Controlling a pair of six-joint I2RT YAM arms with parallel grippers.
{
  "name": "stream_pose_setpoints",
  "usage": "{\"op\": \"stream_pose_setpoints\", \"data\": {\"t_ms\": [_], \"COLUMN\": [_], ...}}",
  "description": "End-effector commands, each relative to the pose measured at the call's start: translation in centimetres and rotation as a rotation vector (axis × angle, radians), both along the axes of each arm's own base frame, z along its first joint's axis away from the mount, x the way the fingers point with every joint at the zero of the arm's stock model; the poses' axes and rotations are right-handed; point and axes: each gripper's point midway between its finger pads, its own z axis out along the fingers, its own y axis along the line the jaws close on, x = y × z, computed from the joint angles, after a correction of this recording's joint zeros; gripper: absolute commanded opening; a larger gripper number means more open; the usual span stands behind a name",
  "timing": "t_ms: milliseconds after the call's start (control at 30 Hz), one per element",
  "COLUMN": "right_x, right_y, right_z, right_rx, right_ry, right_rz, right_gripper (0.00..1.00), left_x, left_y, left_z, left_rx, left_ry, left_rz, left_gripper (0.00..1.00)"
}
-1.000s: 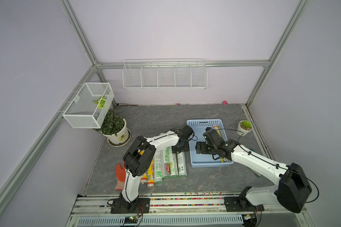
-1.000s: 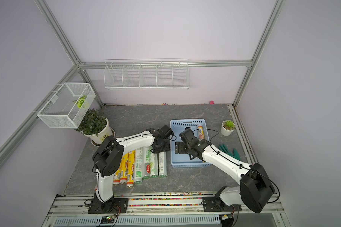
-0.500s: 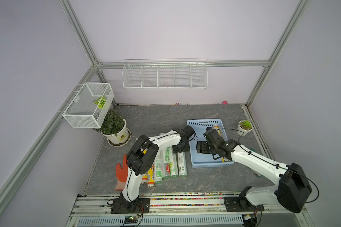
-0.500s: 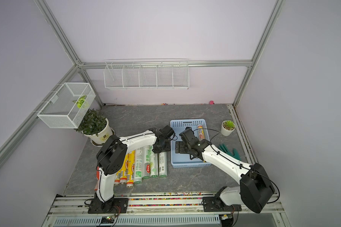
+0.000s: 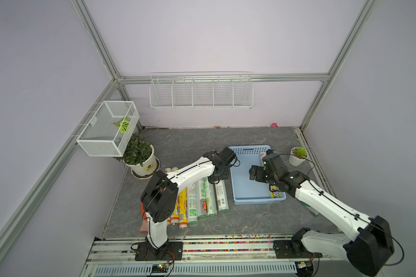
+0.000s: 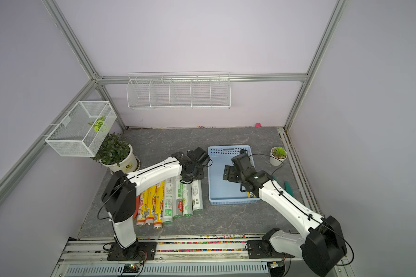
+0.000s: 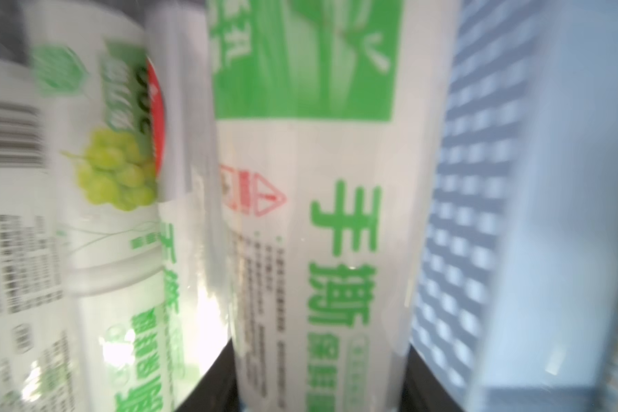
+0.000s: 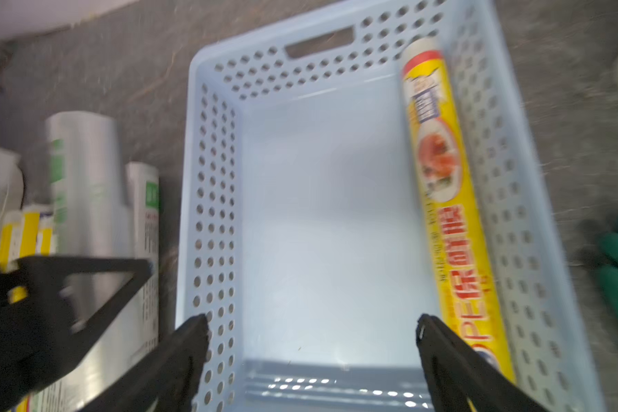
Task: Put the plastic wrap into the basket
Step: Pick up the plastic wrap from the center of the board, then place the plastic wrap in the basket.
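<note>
The left gripper goes up over the basket's rim next, then down onto the basket's bottom [image 5: 262,188] [image 7: 587,295] beside the yellow roll to release its roll, as that part lies empty.
Several plastic wrap rolls lie side by side on the grey table left of the light blue basket [image 5: 245,189] [image 6: 222,191], yellow ones [image 5: 181,207] to the left and whitish green-printed ones [image 5: 208,199] to the right. My left gripper [image 5: 217,178] [image 6: 192,178] [image 7: 320,356] is near the middle of the whitish roll [image 5: 222,195] [image 7: 329,221] nearest the basket. It is shut on that roll, a black finger against each side. One yellow roll [image 8: 443,185] [image 5: 275,193] lies in the basket along its right wall. My right gripper [image 5: 255,172] [image 8: 311,321] hangs open over the basket [image 8: 215,178], holding nothing.
A potted plant [image 5: 139,156] stands at the left and a small succulent pot [image 5: 298,156] right of the basket. A white wire-mesh box [image 5: 108,127] and a long wire rack [image 5: 201,91] hang on the walls. A green glove [image 6: 287,187] lies right of the basket, an orange one [image 5: 144,215] under my left arm.
The left gripper's jaws have closed in onto the whitish roll beside the basket. The right arm has moved a little to the right and up.
</note>
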Motion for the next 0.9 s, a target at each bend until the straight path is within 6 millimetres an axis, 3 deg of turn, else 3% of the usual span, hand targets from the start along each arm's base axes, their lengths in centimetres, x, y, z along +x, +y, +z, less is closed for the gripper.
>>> {"op": "stream_pose_setpoints", "data": {"t_ms": [0,167,267,333,600,867], "right_x": [0.0,1.1,1.7,2.2,2.7,2.2], "right_y": [-4.1,-7.7,-7.9,-7.2,-5.5,-3.5], "right_z": [-1.2,-2.7,-3.9,-4.7,-5.1,-5.6], "right_rx": [0.039,0.168,0.247,0.298,0.364,0.469], "right_ry": [0.044,0.108,0.157,0.181,0.183,0.187], "right_rz": [-0.086,-0.138,-0.122,-0.073,0.017,0.104], "right_gripper": [0.96,0.97,0.96,0.96,0.94,0.93], "left_x": [0.5,0.7,1.3,2.0,4.2,4.8], "left_y": [-2.1,-7.4,-10.6,-12.5,-17.3,-18.7], "left_z": [4.8,9.4,11.0,10.7,6.7,0.9], "left_rx": [-0.169,-0.469,-0.594,-0.614,-0.621,-0.575], "left_ry": [-0.128,-0.2,-0.216,-0.192,-0.086,0.03], "left_rz": [-0.056,-0.186,-0.255,-0.282,-0.321,-0.284], "left_gripper": [0.14,0.13,0.13,0.13,0.14,0.14]}}
